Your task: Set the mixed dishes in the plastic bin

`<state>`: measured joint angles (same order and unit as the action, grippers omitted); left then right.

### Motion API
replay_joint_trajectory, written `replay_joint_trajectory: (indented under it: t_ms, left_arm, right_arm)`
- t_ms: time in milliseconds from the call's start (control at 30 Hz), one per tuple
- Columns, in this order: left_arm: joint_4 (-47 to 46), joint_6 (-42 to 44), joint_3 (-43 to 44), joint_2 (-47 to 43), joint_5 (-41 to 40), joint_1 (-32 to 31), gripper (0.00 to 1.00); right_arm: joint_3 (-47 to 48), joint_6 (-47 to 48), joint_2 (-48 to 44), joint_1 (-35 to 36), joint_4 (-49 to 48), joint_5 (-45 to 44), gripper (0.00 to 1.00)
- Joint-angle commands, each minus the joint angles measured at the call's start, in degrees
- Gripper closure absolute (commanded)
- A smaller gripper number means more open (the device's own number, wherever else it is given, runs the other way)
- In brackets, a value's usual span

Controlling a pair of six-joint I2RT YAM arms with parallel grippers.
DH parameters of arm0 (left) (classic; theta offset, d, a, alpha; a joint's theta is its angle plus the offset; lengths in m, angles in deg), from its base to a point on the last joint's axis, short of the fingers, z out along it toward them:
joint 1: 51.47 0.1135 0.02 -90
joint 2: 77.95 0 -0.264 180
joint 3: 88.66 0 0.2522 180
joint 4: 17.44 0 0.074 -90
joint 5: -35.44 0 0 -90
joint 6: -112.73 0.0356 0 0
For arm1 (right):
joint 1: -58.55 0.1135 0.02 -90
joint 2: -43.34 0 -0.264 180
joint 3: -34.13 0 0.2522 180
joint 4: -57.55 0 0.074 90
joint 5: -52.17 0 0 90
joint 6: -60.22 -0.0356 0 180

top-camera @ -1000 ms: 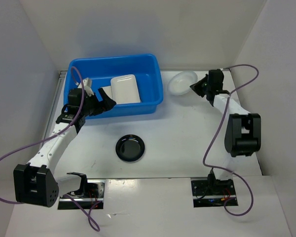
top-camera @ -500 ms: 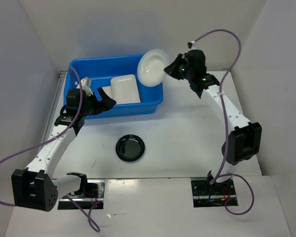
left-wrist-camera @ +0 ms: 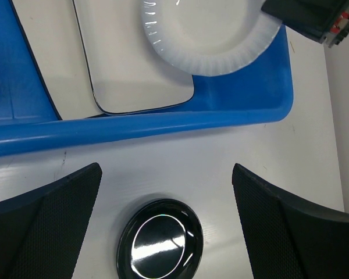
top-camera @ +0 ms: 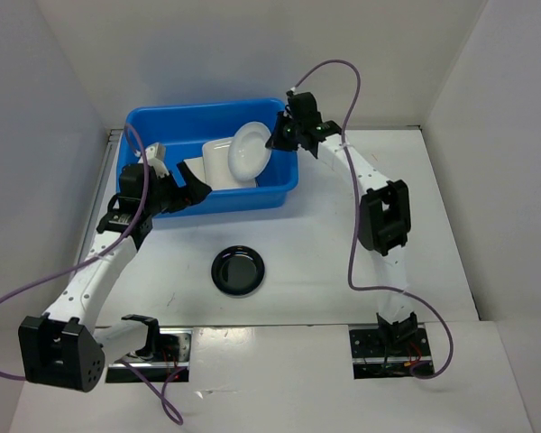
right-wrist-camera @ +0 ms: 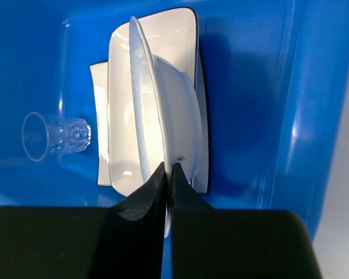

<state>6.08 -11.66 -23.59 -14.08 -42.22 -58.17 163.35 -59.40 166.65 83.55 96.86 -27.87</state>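
My right gripper goes down to the left in the top view next and releases the bowl, since the pale plate (top-camera: 218,166) (right-wrist-camera: 121,110) lies below the gripper on that side.
The plastic bin (top-camera: 243,197) stands at the back left, bright blue. My right gripper (top-camera: 276,138) reaches over its right end, shut on the rim of the round white bowl (top-camera: 250,151). The bowl (right-wrist-camera: 183,125) hangs on edge inside the bin, over a pale plate (right-wrist-camera: 121,99). That plate lies on a white dark-rimmed plate (right-wrist-camera: 99,122), mostly covered. A clear cup (right-wrist-camera: 52,136) stands upright on the bin floor. The black saucer (top-camera: 238,271) sits on the table in front of the bin. My left gripper (left-wrist-camera: 167,174) hovers open behind and to the left of the saucer (left-wrist-camera: 160,238), above the bin's front wall (left-wrist-camera: 163,125).
White enclosure walls close in the table at the left, back and right. The right arm (top-camera: 383,216) stretches from its base across the table's right half to the bin. Purple cables loop off both arms, one (top-camera: 343,72) arching high above the bin's right corner.
The right arm lifted the bowl off the table at the back right, swung it left over the bin rim and lowered it inside. The left arm has barely moved.
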Motion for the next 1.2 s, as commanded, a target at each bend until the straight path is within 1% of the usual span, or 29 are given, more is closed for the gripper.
replay_joint_trajectory:
  t_ms: [0, 67, 100, 133, 167, 200, 233, 267, 300, 333, 367, 400, 567, 667, 900, 933, 967, 1000, 1033, 1100, 1167]
  left_arm:
    - [0.52, 1.7, -0.24, -1.65, 1.02, -0.24, 0.0]
    - [1.14, 1.7, -0.24, -2.18, 1.02, -0.24, 0.0]
    - [1.14, 1.7, -0.24, -2.18, 1.02, -0.24, 0.0]
    - [1.66, 2.22, -0.24, -2.18, 1.02, -0.24, 0.0]
    - [1.67, 2.22, -0.24, -2.18, 1.02, -0.24, 0.0]
    - [1.67, 2.22, -0.24, -2.18, 1.02, -0.24, 0.0]
    - [2.19, 2.22, -0.24, -2.7, 1.02, -0.24, 0.0]
    - [2.19, 2.22, -0.24, -2.7, 0.5, -0.24, 0.0]
    - [2.19, 2.75, -0.24, -2.71, 0.49, -0.24, 0.0]
    - [2.19, 2.75, -0.24, -2.71, 0.49, -0.24, 0.0]
    - [2.72, 2.75, -0.24, -2.71, 0.49, -0.24, 0.0]
    - [2.72, 2.75, -0.24, -2.71, 0.49, -0.24, 0.0]
    - [2.72, 2.75, -0.24, -2.71, -0.03, -0.24, 0.0]
    - [2.72, 3.27, -0.77, -2.71, -0.03, -0.24, 0.0]
    - [2.72, 3.28, -0.77, -2.71, -0.56, -0.24, 0.0]
    - [2.72, 3.28, -0.77, -2.71, -0.56, -0.24, 0.0]
    - [2.72, 3.28, -0.77, -2.71, -0.56, -0.24, 0.0]
    - [2.72, 3.28, -0.77, -2.71, -1.08, -0.24, 0.0]
    - [2.72, 3.28, -0.77, -2.71, -1.09, -0.24, 0.0]
    - [2.72, 3.28, -0.77, -2.71, -1.09, -0.24, 0.0]
    - [2.72, 3.28, -0.77, -3.23, -1.62, -0.24, 0.0]
  right_arm:
    - [12.82, 0.36, 1.83, 0.32, -1.3, 2.78, 1.0]
    - [17.67, 0.36, 7.37, 0.32, 0.99, 3.31, 1.0]
    - [23.26, 0.36, 9.48, 0.84, 3.79, 3.32, 1.0]
    - [26.45, 0.36, 13.76, 0.85, 5.47, 3.84, 1.0]
    - [29.79, 0.36, 16.07, 0.85, 7.14, 3.84, 1.0]
    - [36.96, 0.36, 18.35, 1.37, 8.98, 3.84, 1.0]
    - [40.77, 0.36, 20.64, 1.37, 12.66, 4.37, 1.0]
    - [44.81, 0.36, 25.53, 1.98, 14.52, 4.37, 1.0]
    - [53.55, 0.36, 28.1, 1.99, 16.37, 4.89, 1.0]
    - [56.51, -0.34, 30.39, 1.99, 18.21, 4.9, 1.0]
    - [55.41, -0.95, 30.41, 1.99, 17.53, 5.59, 1.0]
    - [52.09, -0.96, 30.41, 1.99, 16.57, 5.6, 1.0]
    - [52.15, -0.96, 31.65, 2.6, 16.04, 6.66, 1.0]
    - [51.62, -1.49, 32.87, 3.13, 16.03, 9.29, 1.0]
    - [50.48, -2.54, 35.07, 3.66, 16.03, 10.52, 1.0]
    - [50.48, -2.54, 35.77, 3.66, 16.03, 10.52, 0.99]
    - [50.48, -2.54, 36.47, 3.66, 16.03, 10.52, 0.96]
    - [50.48, -2.54, 36.48, 3.66, 16.82, 10.52, 0.87]
    - [51.17, -2.02, 37.18, 3.66, 17.52, 9.13, 0.87]
    - [51.18, -1.49, 37.71, 3.66, 17.53, 8.59, 0.83]
    - [51.18, -1.49, 37.71, 3.66, 18.05, 8.06, 0.83]
